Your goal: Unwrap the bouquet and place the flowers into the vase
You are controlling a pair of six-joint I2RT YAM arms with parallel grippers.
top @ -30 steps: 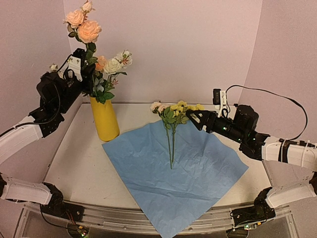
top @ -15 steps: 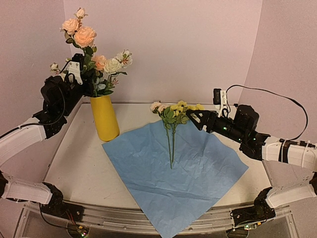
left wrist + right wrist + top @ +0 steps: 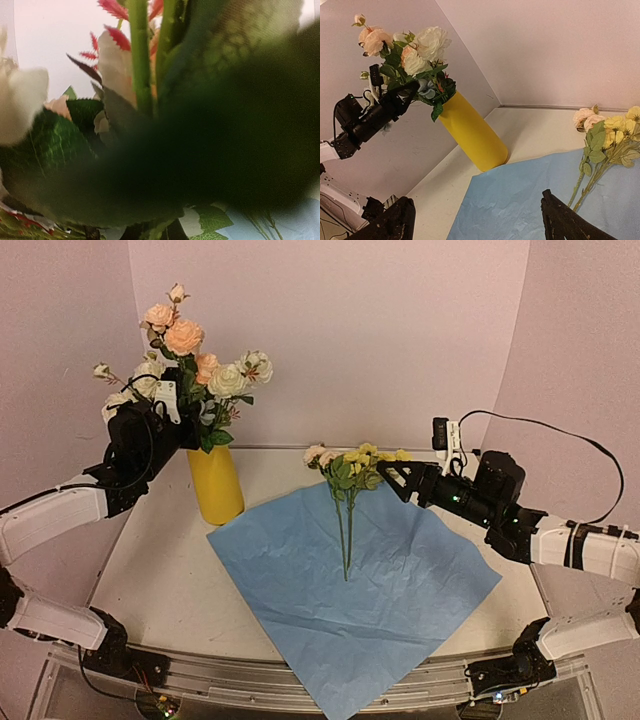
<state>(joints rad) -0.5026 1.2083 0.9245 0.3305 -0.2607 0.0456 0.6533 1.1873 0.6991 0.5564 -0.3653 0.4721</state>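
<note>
The left gripper moves down and releases the bunch next. The yellow vase's opening (image 3: 211,448) lies just below the gripper, and the stems already reach into it.
The yellow vase (image 3: 218,486) (image 3: 472,132) stands at the back left of the table. Above its mouth my left gripper (image 3: 192,418) is shut on a stem of peach blooms (image 3: 190,345) (image 3: 410,55), which reaches down into the vase beside the white ones already standing there. Leaves and green stems (image 3: 140,55) fill the left wrist view and hide the fingers. The blue wrapping paper (image 3: 370,590) (image 3: 520,200) lies spread flat. On it lie the yellow and pink flowers (image 3: 352,470) (image 3: 605,135). My right gripper (image 3: 392,480) (image 3: 480,225) hovers open just right of their heads.
Pink walls close in behind and on both sides. The table's left edge runs just beside the vase. A black cable (image 3: 560,435) loops above the right arm.
My left arm has swung right and down with the peach stem, bringing it lower over the vase. The right arm and the flowers on the paper have not moved.
</note>
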